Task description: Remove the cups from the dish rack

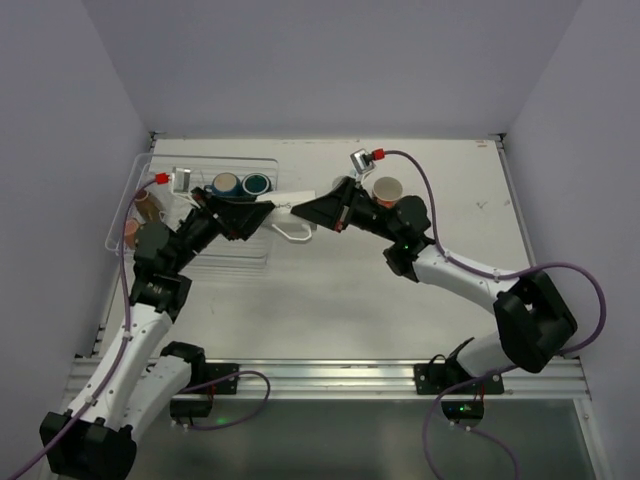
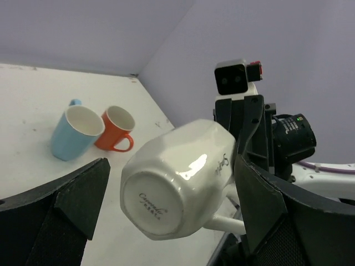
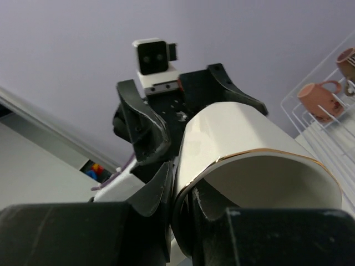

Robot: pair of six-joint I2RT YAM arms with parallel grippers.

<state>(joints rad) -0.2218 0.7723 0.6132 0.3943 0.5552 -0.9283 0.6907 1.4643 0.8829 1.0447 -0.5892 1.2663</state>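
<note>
I should swing my right gripper away from the rack (image 1: 215, 160), tip the mug upright and lower it beside the orange cup, since the table past that cup is bare.
A white mug (image 1: 289, 212) hangs in the air between my two grippers, on its side, right of the dish rack (image 1: 215, 160). My right gripper (image 1: 322, 210) is shut on its gold-edged rim (image 3: 260, 155), one finger inside and one outside. My left gripper (image 1: 262, 213) is open, its fingers spread either side of the mug's base (image 2: 152, 205). In the rack stand a tan-lined cup (image 1: 226, 183), a teal cup (image 1: 256, 184), a brown cup (image 1: 146, 203) and a pink cup (image 1: 132, 228). A light blue cup (image 2: 72, 133) and an orange cup (image 2: 116, 128) stand on the table.
The rack fills the far left of the table by the left wall. The orange cup (image 1: 387, 188) stands just behind my right arm. The pink cup (image 3: 319, 98) and the rack's wire rim (image 3: 294, 102) show in the right wrist view. Walls close the table on three sides.
</note>
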